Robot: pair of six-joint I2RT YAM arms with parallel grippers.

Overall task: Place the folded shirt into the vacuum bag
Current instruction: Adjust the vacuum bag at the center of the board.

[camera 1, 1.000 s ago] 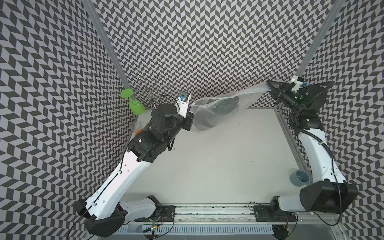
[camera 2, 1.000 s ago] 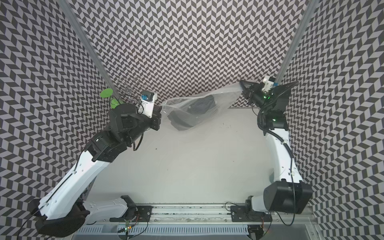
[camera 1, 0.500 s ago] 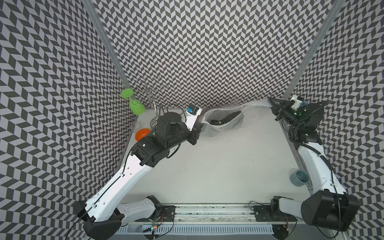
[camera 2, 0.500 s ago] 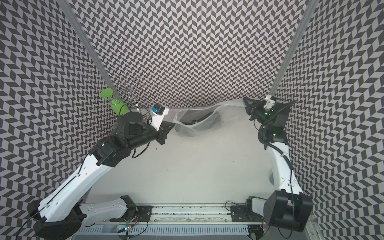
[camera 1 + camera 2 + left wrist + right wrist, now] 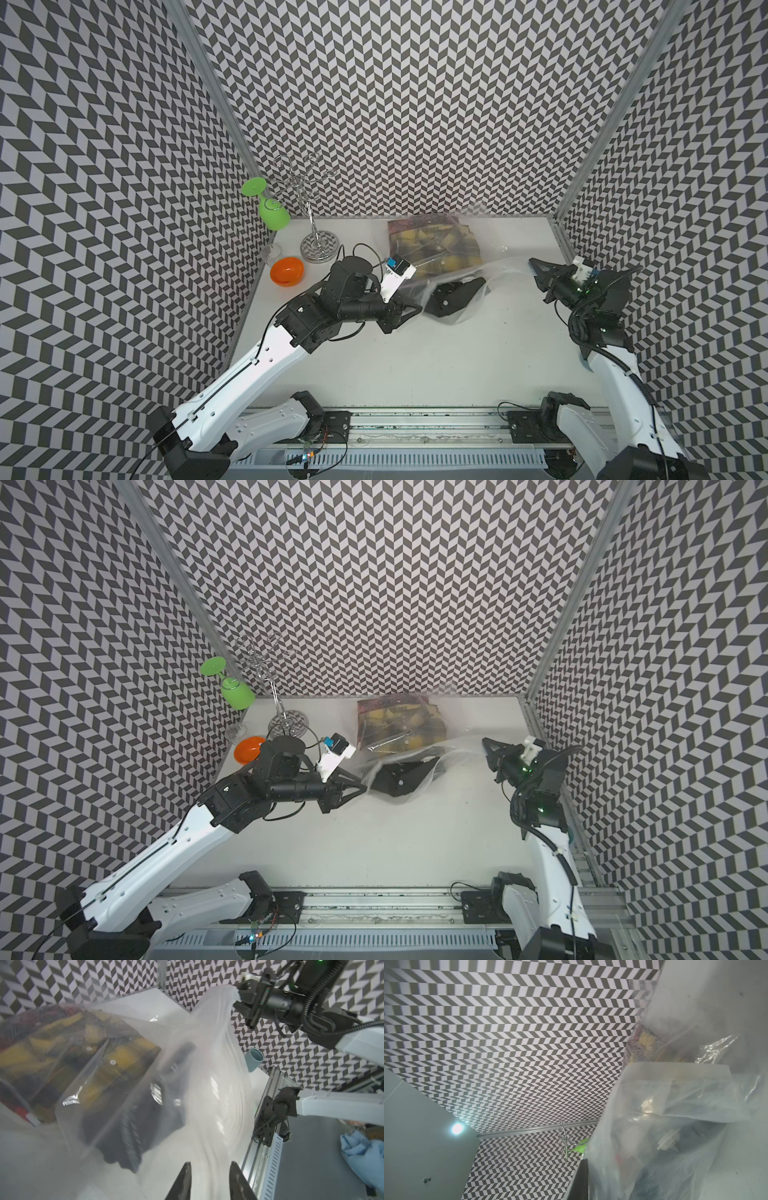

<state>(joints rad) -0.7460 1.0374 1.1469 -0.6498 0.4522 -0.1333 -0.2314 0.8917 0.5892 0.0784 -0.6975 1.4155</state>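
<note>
I will next bring the raised edge down with my right gripper toward the bare tabletop below, beside the bag, and let it go, because the shirt [image 5: 432,245] already shows inside the plastic.
The vacuum bag [image 5: 498,274] [image 5: 453,754] is clear crinkly plastic slumped on the table at the back middle. Through its plastic shows the folded shirt [image 5: 432,245] [image 5: 62,1043], yellow and dark patterned, with a dark bundle [image 5: 453,295] [image 5: 133,1126] in front of it. My left gripper [image 5: 419,308] [image 5: 209,1164] is open just off the bag's left end, nothing between its fingers. My right gripper [image 5: 532,261] [image 5: 239,999] is shut on the bag's right edge and holds it raised; the bag [image 5: 675,1105] fills the right wrist view beside one of the fingers [image 5: 581,1180].
A wire glass rack [image 5: 309,195] with a hanging green wine glass [image 5: 272,210] stands at the back left, by an orange bowl [image 5: 286,271] and a clear glass [image 5: 272,251]. A blue-grey cup [image 5: 254,1059] sits at the right edge. The arm rail [image 5: 415,428] runs along the front.
Both grippers came down and the bag, stretched in the air before, sank onto the table. My left gripper opened and let go of the bag's left edge.
</note>
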